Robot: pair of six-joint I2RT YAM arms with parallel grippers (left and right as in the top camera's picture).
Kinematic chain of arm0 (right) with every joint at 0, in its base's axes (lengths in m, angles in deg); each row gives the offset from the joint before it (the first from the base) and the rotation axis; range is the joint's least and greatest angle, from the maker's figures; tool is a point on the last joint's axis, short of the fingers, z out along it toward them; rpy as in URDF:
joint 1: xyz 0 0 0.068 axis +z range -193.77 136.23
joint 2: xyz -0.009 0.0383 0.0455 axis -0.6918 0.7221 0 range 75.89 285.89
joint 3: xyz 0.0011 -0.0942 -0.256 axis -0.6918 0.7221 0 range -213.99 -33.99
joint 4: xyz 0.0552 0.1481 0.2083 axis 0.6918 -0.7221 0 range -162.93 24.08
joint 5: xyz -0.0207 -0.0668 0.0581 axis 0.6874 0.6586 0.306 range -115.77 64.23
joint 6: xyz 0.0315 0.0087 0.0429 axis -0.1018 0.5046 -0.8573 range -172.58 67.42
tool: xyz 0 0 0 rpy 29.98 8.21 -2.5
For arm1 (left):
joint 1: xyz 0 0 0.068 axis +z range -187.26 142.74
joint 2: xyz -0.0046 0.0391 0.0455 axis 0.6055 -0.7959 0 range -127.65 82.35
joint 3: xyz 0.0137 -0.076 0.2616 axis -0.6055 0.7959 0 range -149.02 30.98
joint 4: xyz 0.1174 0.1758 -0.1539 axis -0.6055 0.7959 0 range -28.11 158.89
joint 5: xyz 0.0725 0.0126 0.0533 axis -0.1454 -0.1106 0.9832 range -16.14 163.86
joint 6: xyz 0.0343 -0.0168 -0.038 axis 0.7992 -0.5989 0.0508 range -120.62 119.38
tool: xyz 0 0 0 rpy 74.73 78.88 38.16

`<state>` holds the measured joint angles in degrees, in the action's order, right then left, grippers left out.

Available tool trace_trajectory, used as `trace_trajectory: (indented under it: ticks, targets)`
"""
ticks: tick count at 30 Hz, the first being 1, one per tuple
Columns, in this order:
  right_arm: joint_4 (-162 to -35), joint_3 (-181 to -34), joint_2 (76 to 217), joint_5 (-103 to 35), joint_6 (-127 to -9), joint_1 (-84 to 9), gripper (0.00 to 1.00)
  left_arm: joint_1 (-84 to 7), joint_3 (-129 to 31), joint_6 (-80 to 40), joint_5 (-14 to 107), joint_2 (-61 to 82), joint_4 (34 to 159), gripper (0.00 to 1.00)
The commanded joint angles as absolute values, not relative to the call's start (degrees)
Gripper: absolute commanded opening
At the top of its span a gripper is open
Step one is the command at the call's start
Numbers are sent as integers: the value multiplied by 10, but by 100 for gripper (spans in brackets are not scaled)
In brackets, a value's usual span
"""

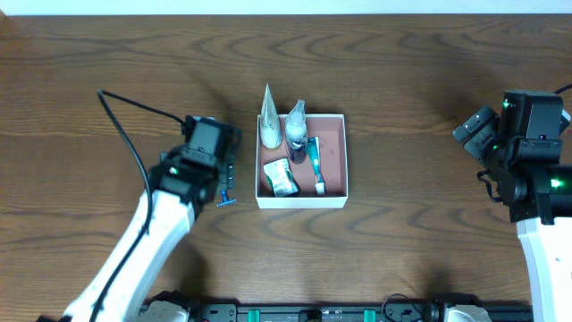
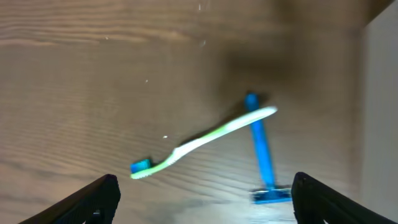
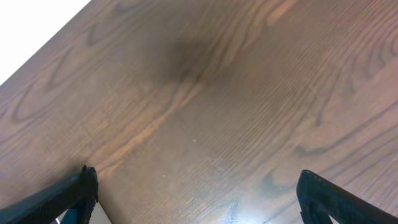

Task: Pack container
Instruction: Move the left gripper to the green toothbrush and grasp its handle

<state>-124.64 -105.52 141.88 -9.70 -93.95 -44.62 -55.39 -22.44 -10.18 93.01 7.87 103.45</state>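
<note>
I will next lower my left gripper, away from the container, to the part of the toothbrush between its head and the razor, since that part lies away from the crossing.
The container (image 1: 302, 203), a shallow white-walled box with a reddish-brown floor, sits mid-table. It holds a clear pointed packet (image 1: 269, 121), a small bottle (image 1: 296, 127), a crumpled green-white tube (image 1: 281, 176) and a teal-and-white tube (image 1: 316, 166). Just left of it lie a blue razor (image 1: 227, 199) and a green-white toothbrush (image 2: 205, 140), crossing each other; the razor also shows in the left wrist view (image 2: 263, 152). My left gripper (image 2: 205, 208) is open and empty above them; it also shows overhead (image 1: 225, 174). My right gripper (image 3: 202, 202) is open and empty over bare wood.
The container's white wall (image 2: 380, 112) stands close at the right of the left wrist view. The right arm (image 1: 523, 152) is at the far right of the table. The table's far edge (image 3: 43, 50) shows in the right wrist view.
</note>
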Motion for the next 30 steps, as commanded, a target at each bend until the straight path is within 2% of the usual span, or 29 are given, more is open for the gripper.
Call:
trace_trajectory:
  ticks: [1,4,11,30]
  targets:
    - [-1247,-1060,1419,-93,-932,-449,99,-507,-217,30,857,38,1020,89]
    - [-1247,-1060,1419,-93,-932,-449,99,-463,-217,68,806,-7,1014,89]
    - [-1247,-1060,1419,-93,-932,-449,99,-394,-217,73,727,-74,1024,88]
    - [-1247,-1060,1419,-93,-932,-449,99,-356,-217,113,715,-143,980,83]
